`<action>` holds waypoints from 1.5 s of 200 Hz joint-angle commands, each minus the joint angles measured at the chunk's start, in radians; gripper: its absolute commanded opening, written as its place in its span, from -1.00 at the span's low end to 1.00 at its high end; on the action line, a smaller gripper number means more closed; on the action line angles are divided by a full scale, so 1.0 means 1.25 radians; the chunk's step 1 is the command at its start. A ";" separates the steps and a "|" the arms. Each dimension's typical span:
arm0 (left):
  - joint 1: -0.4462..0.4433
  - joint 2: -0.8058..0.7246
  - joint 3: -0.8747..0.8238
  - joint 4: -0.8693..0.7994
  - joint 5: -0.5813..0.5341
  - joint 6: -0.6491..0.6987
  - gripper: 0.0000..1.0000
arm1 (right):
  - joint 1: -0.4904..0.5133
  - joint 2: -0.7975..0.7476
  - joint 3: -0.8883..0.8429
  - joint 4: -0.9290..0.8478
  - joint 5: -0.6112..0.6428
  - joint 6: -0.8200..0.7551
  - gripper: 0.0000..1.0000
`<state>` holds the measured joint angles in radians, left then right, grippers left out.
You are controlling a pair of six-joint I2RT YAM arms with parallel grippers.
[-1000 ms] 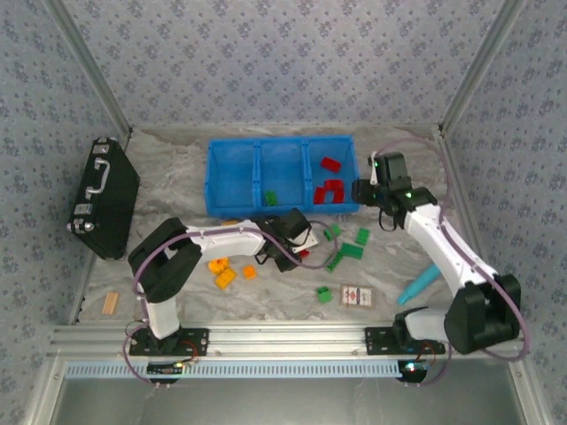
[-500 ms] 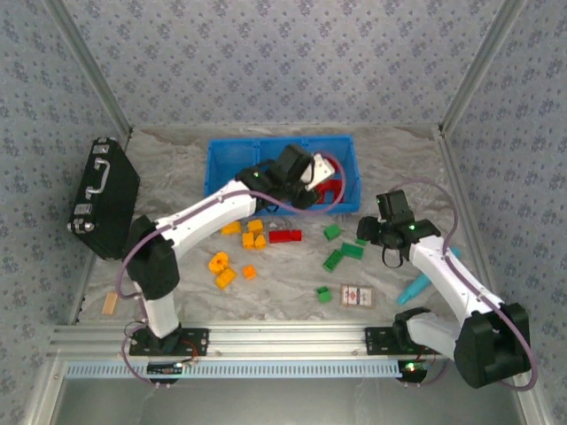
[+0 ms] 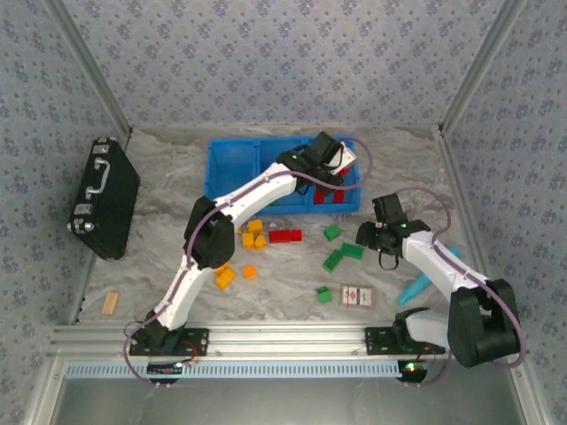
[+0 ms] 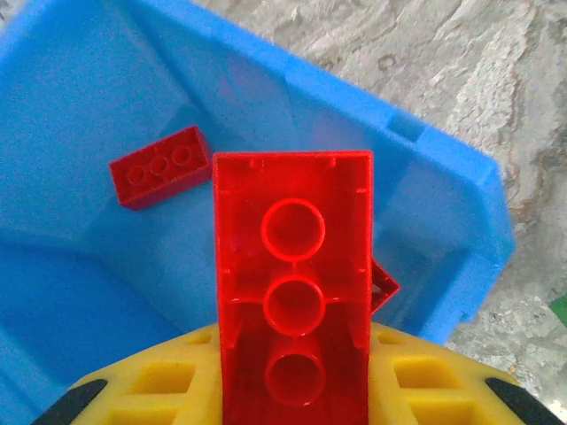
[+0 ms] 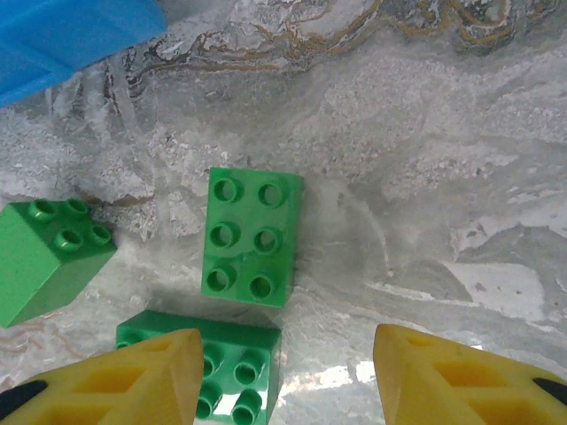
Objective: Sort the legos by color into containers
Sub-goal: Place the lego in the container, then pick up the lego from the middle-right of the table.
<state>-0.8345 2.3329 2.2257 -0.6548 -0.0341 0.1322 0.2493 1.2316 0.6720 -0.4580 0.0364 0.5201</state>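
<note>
I should lower my left gripper slightly into the bin's section next and release the red lego, as the section's bottom with other red legos is below.
My left gripper (image 3: 331,168) hangs over the right compartment of the blue bin (image 3: 232,177). It is shut on a red lego (image 4: 292,266), held underside up between the yellow fingers (image 4: 159,394). Below it another red lego (image 4: 159,166) lies on the compartment floor. My right gripper (image 5: 283,381) is open, low over the table among green legos: one flat six-stud brick (image 5: 252,235) just ahead, one (image 5: 239,372) by its left finger, one (image 5: 53,257) at the left. A red lego (image 3: 284,235) and orange legos (image 3: 252,232) lie in front of the bin.
A black case (image 3: 104,197) stands at the far left. A red-and-white card box (image 3: 357,296) and a teal stick (image 3: 415,288) lie near the right arm's base. A green lego (image 3: 324,294) lies by the box. More orange legos (image 3: 221,270) sit at centre left.
My left arm has risen from the table and swung to the bin's right compartment with the red lego. My right arm has drawn back from the bin down to the green legos.
</note>
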 commanded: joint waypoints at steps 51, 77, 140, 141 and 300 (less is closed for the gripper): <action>0.006 0.105 0.152 -0.131 0.002 -0.025 -0.32 | -0.014 0.111 0.007 0.100 -0.022 0.006 0.10; 0.013 0.113 0.152 -0.130 0.002 -0.028 -0.23 | -0.015 0.133 0.012 0.120 -0.034 -0.004 0.10; 0.024 0.127 0.156 -0.138 0.011 -0.033 0.05 | -0.017 0.206 0.039 0.146 -0.042 -0.010 0.10; 0.024 0.127 0.157 -0.138 0.011 -0.033 0.05 | -0.017 0.207 0.040 0.146 -0.042 -0.011 0.09; 0.031 -0.013 0.128 -0.129 0.078 -0.042 0.14 | -0.005 0.206 0.090 0.165 -0.049 -0.027 0.10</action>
<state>-0.8028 2.4199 2.3924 -0.8051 0.0307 0.0917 0.2390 1.4361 0.7544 -0.2619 -0.0269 0.5045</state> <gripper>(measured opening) 0.564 0.552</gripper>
